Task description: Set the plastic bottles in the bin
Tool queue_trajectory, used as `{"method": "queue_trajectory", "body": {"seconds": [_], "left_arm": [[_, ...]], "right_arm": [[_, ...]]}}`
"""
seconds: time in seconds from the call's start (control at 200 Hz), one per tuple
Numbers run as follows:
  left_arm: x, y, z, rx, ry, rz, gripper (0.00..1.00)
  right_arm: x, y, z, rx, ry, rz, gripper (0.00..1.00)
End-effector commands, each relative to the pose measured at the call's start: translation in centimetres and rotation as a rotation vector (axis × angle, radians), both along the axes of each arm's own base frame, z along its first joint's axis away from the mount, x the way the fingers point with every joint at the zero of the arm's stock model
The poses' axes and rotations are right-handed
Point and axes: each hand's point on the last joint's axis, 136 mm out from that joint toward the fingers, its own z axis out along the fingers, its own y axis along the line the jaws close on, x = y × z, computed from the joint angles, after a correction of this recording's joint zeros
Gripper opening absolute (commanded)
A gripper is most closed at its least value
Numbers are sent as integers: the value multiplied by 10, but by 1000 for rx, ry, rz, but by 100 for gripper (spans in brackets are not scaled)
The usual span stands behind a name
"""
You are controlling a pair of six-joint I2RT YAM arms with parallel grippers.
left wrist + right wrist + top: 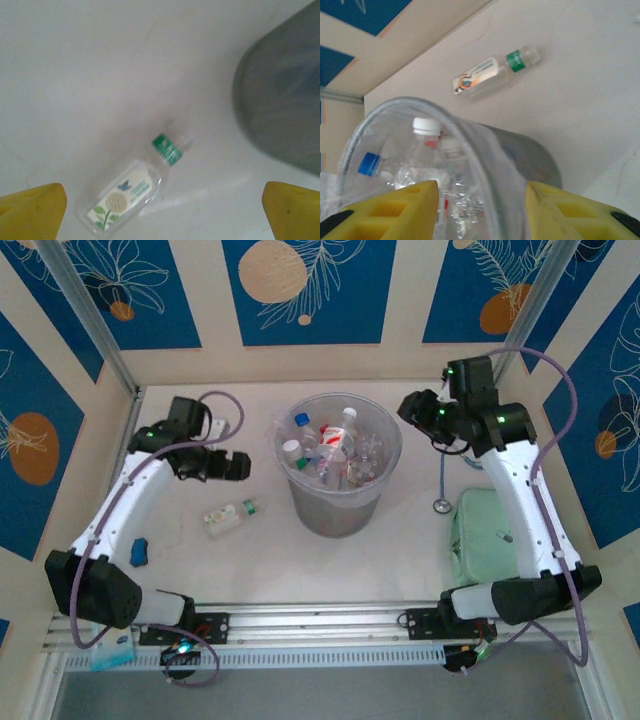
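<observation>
The clear bottle lies slanted between my fingers, so my left gripper needs to move down and back toward the base onto the clear bottle's labelled body [228,517] [126,194], turning as it goes down.
The bin [340,508] stands mid-table with several plastic bottles [325,448] inside. One clear bottle [228,517] with a green neck band and a flower label lies flat on the table left of the bin. My left gripper [238,466] hovers above and behind it, open and empty. In the left wrist view the bottle [131,191] lies between the yellow fingertips [33,212], with the bin wall [282,115] at right. My right gripper [412,407] is open at the bin's right rim. Its wrist view shows the rim [470,145] between its fingers [395,212] and the lying bottle [490,75] beyond.
A pale green case [482,536] lies at front right under the right arm, and a thin cable with a round end [441,504] sits just left of it. A small blue object [139,552] lies near the left arm's base. Walls close the table's back and sides.
</observation>
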Motion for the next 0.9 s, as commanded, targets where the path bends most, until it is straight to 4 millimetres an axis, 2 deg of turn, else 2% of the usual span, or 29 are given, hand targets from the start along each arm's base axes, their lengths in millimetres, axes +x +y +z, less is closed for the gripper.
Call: {"method": "queue_trajectory", "body": {"seconds": [0.0,0.135,0.24,0.375,0.595,0.78,0.896], "left_arm": [[8,9,-25,53,-6,37,100],[-5,8,-66,57,101,36,100],[-14,1,-91,30,138,11,100],[-14,-7,-112,20,169,-24,100],[-31,-10,-129,21,236,-44,100],[-56,-19,-130,-10,278,-35,100],[-68,-15,-134,6,297,-8,100]], "right_arm": [[-6,1,6,78,-15,18,54],[-9,-3,5,78,-6,18,61],[-11,-5,1,82,7,19,62],[-8,-3,-1,101,17,29,64],[-12,-4,-4,97,28,25,65],[-13,-3,-8,106,38,22,65],[-12,-2,-9,109,40,24,66]]}}
